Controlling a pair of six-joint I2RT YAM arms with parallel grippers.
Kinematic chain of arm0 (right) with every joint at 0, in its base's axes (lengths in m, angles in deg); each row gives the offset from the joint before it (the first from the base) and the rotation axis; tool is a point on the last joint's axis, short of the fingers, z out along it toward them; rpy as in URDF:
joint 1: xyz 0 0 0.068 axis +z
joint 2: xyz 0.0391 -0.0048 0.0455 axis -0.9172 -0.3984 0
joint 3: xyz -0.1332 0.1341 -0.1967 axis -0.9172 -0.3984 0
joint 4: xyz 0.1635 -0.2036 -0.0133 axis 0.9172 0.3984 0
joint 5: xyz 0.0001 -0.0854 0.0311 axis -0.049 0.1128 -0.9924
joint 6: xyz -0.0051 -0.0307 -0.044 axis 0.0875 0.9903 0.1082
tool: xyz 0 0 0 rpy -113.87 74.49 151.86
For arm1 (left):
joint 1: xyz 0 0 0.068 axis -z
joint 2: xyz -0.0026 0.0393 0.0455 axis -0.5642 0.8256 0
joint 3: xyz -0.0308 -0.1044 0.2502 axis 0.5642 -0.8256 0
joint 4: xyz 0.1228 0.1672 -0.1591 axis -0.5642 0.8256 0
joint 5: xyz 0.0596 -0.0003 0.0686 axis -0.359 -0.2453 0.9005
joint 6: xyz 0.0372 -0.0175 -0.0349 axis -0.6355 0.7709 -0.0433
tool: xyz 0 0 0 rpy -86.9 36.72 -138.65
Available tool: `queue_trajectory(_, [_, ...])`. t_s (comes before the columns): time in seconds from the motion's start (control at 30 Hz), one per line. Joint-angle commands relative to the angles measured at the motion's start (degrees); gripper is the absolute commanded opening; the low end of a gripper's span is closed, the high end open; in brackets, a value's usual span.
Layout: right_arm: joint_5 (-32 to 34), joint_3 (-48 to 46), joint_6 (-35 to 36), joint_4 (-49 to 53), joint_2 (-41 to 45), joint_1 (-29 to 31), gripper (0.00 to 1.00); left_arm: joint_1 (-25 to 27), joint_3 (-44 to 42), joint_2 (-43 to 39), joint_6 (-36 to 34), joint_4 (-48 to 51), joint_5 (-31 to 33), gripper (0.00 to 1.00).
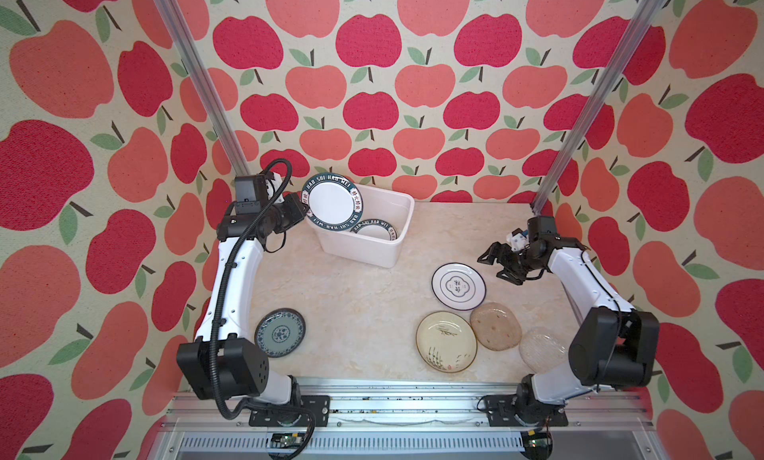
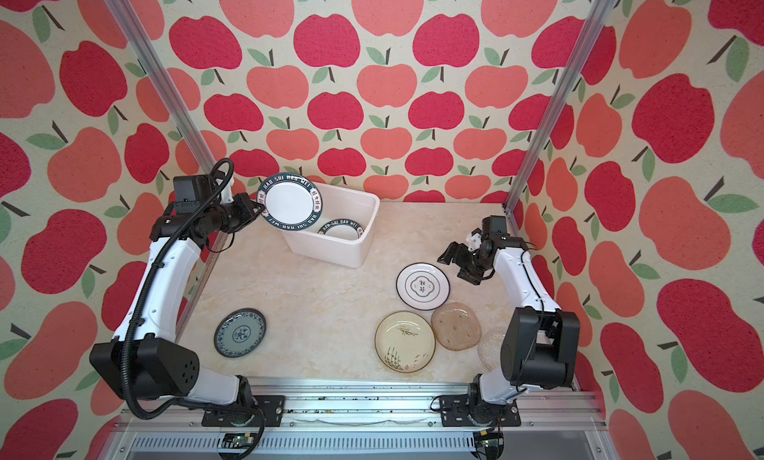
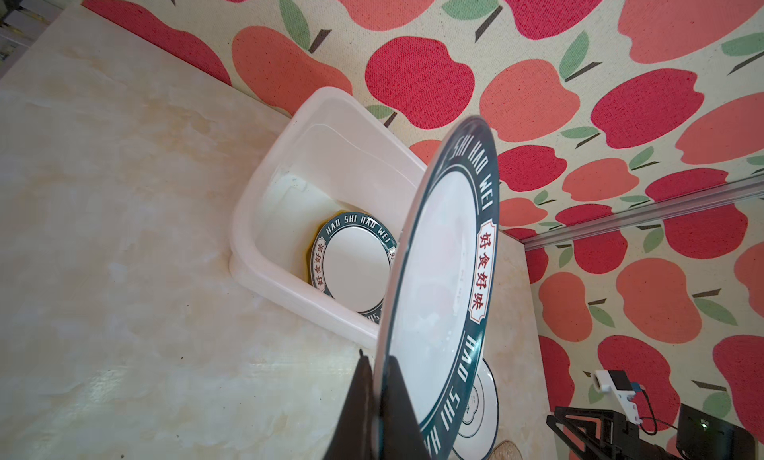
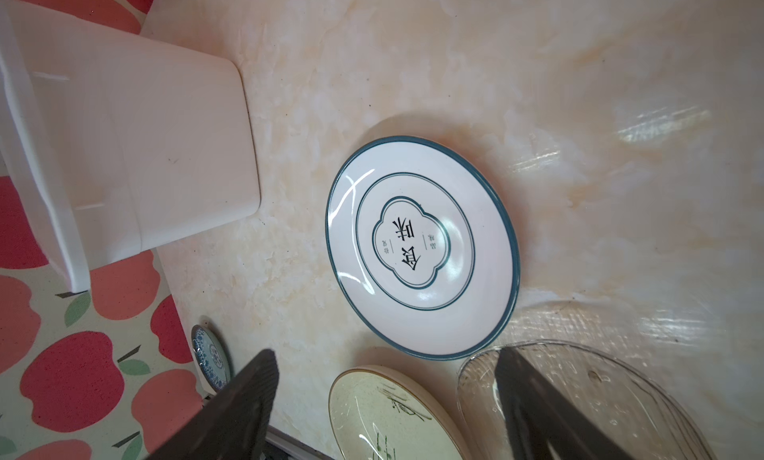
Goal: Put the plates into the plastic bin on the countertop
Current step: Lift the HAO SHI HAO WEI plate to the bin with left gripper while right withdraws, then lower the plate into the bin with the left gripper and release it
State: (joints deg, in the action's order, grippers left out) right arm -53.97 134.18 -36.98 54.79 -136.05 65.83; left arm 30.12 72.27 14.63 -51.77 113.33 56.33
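The held plate's rim goes in over the bin (image 1: pixel 359 251) with my left gripper next, down toward the lettered plate inside for release, since that plate lies below it.
My left gripper (image 1: pixel 304 212) (image 3: pixel 378 360) is shut on the rim of a white plate with a dark green lettered rim (image 1: pixel 333 203) (image 3: pixel 442 272). It holds that plate tilted on edge over the left end of the plastic bin (image 1: pixel 359 251) (image 3: pixel 244 234). A second lettered plate (image 1: pixel 374 231) (image 3: pixel 355 267) lies inside the bin. My right gripper (image 1: pixel 492 267) (image 4: pixel 384 354) hangs open, holding nothing, just right of a white plate with green rings (image 1: pixel 459 286) (image 4: pixel 421 247) on the countertop (image 1: pixel 351 313).
A cream reed plate (image 1: pixel 446 341), an amber glass plate (image 1: pixel 496 325) and a clear glass plate (image 1: pixel 541 348) lie close together at the front right. A blue-patterned plate (image 1: pixel 280 333) sits front left by the left arm's base. Aluminium rails frame the counter.
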Motion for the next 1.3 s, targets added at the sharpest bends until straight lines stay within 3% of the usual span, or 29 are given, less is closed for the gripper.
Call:
queue_trajectory(0.0, [-1.4, -1.9, 0.1, 1.3, -1.6, -1.0, 0.85, 0.8, 0.9, 2.4, 2.3, -9.3, -1.0, 0.0])
queue_trajectory(0.3, [-3.1, -3.9, -1.5, -2.7, -2.6, -1.0, 0.83, 7.2, 16.4, 19.1, -8.4, 1.7, 4.6, 0.0])
queue_trajectory(0.57, [-3.7, -2.1, -1.4, -2.0, -2.3, -1.1, 0.83, 11.6, 24.1, 28.6, -7.6, 2.0, 5.9, 0.0])
queue_trajectory(0.87, [-3.9, -3.4, -2.1, -2.7, -1.0, -1.0, 0.83, 13.8, 34.0, 38.2, -11.5, 9.2, 8.0, 0.0])
queue_trajectory(1.27, [-3.6, -5.5, -2.2, -2.7, 1.2, -1.0, 0.83, 16.5, 38.4, 44.2, -11.5, 11.1, 6.6, 0.0])
